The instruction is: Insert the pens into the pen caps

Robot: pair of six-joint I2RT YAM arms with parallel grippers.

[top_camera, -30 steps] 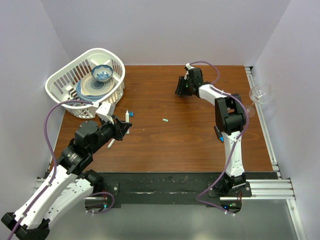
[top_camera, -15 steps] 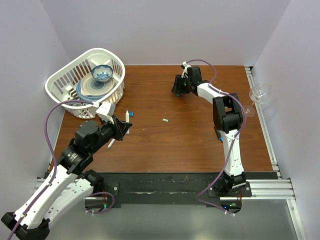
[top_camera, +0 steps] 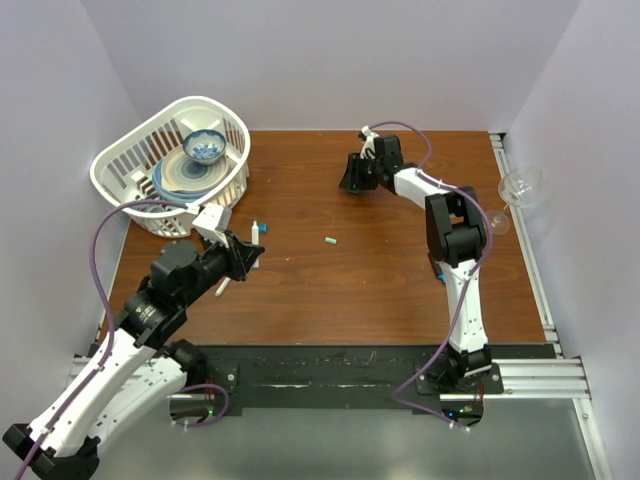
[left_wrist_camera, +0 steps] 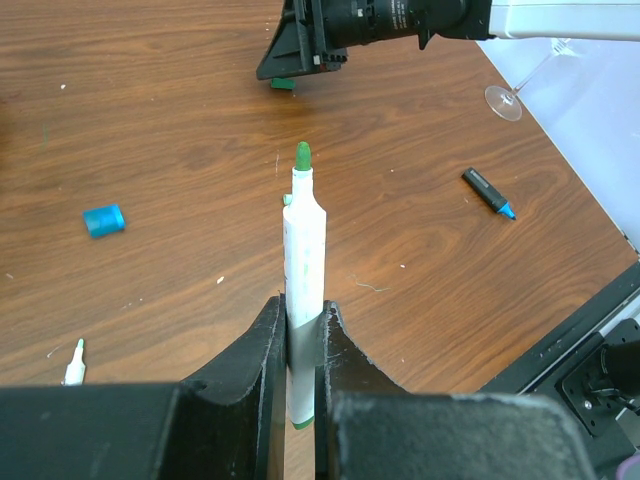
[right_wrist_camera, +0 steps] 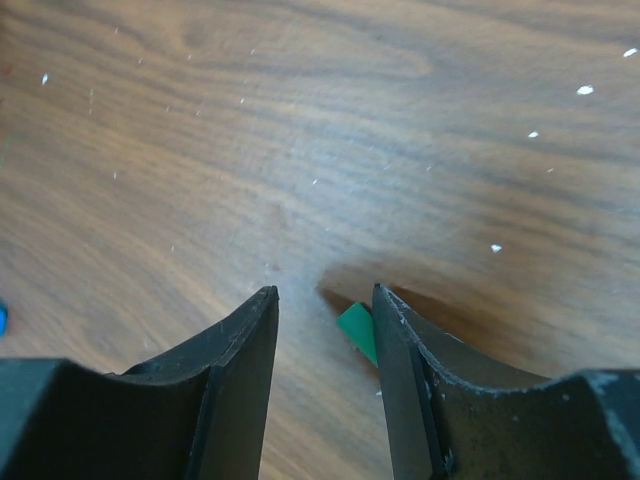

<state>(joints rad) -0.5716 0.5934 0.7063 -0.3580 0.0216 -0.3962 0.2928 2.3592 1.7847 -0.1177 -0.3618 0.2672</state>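
Observation:
My right gripper turns next, swings its fingers back to line up and closes, since the dark green cap (right_wrist_camera: 357, 331) lies at an angle, partly under one of its fingertips.
My left gripper (left_wrist_camera: 302, 330) is shut on a white pen (left_wrist_camera: 304, 250) with a bare green tip, and holds it pointing forward above the table. In the top view this gripper (top_camera: 245, 256) is at the left middle. My right gripper (right_wrist_camera: 325, 295) is open and low over the far table. A dark green cap (right_wrist_camera: 357, 331) lies between its jaws, against the right finger (right_wrist_camera: 400, 345). This cap also shows in the left wrist view (left_wrist_camera: 283, 84). A blue cap (left_wrist_camera: 104, 219) lies just right of the held pen. A pale green cap (top_camera: 330, 240) lies mid-table. A second white pen (top_camera: 254, 232) lies beside the blue cap.
A white basket (top_camera: 130, 160) with plates and a bowl stands at the far left. A dark pen with a blue end (left_wrist_camera: 488, 192) lies near the right arm's elbow. A wine glass (top_camera: 520, 186) stands at the table's right edge.
My right gripper has slid a little to the left at the far side of the table. The left arm and its pen have not moved.

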